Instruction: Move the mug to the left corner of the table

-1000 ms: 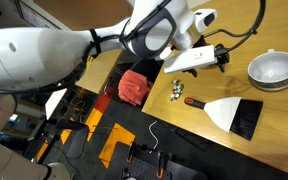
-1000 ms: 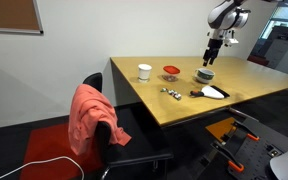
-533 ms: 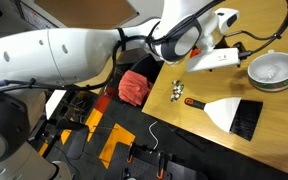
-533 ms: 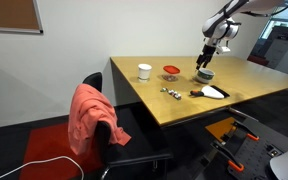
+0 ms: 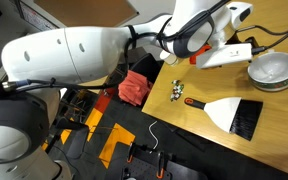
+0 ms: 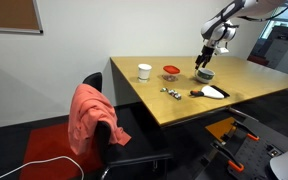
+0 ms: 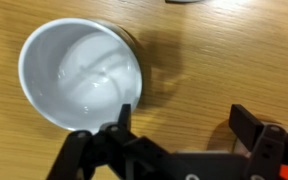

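Observation:
My fingers still have bare wood between them, so my gripper needs to go down and to the left in the wrist view next, onto the mug's nearest rim edge [image 5: 251,70] [image 7: 139,92].
The mug [image 7: 79,75] is a wide, bowl-like white vessel with a greyish-green band around the outside. It stands upright on the tan table [image 7: 214,50]. It shows in both exterior views [image 5: 272,70] [image 6: 204,74]. My gripper [image 7: 184,125] is open and empty just above the table. One finger is over the mug's rim. The other finger is over bare wood to the side. In an exterior view the gripper [image 6: 202,63] hangs right above the mug.
A small white cup [image 6: 144,71] and a red-lidded square container [image 6: 171,71] stand on the table. A hand brush [image 5: 232,113] and small loose items [image 5: 178,92] lie near the edge. A chair with a red cloth [image 6: 90,115] stands beside the table.
The arm has moved toward the mug and come down, so the gripper now hangs just above the mug's rim. The mug has not moved.

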Motion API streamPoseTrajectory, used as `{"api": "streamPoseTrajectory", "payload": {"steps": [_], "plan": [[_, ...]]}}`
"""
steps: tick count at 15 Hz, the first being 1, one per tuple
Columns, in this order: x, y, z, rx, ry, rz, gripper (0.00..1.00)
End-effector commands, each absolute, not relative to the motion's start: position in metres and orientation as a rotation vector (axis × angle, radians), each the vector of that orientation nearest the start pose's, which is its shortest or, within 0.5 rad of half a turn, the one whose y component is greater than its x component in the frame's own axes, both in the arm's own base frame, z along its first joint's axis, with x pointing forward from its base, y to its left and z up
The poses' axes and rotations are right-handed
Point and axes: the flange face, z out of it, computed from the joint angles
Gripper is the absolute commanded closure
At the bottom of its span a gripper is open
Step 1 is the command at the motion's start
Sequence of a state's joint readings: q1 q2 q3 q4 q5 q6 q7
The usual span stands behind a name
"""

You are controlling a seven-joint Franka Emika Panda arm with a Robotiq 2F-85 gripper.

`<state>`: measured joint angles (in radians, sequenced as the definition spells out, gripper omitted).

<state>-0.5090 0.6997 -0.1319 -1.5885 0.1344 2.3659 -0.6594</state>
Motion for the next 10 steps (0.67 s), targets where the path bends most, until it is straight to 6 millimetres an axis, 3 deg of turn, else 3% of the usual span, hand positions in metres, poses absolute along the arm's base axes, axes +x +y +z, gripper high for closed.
{"api": "streamPoseTrajectory", "payload": {"steps": [1,10], "plan": [[0.583,-0.422,0.232,-3.175,0.143,-0.107,0.00],[0.587,-0.427,0.199,-3.172,0.177,-0.092,0.00]]}}
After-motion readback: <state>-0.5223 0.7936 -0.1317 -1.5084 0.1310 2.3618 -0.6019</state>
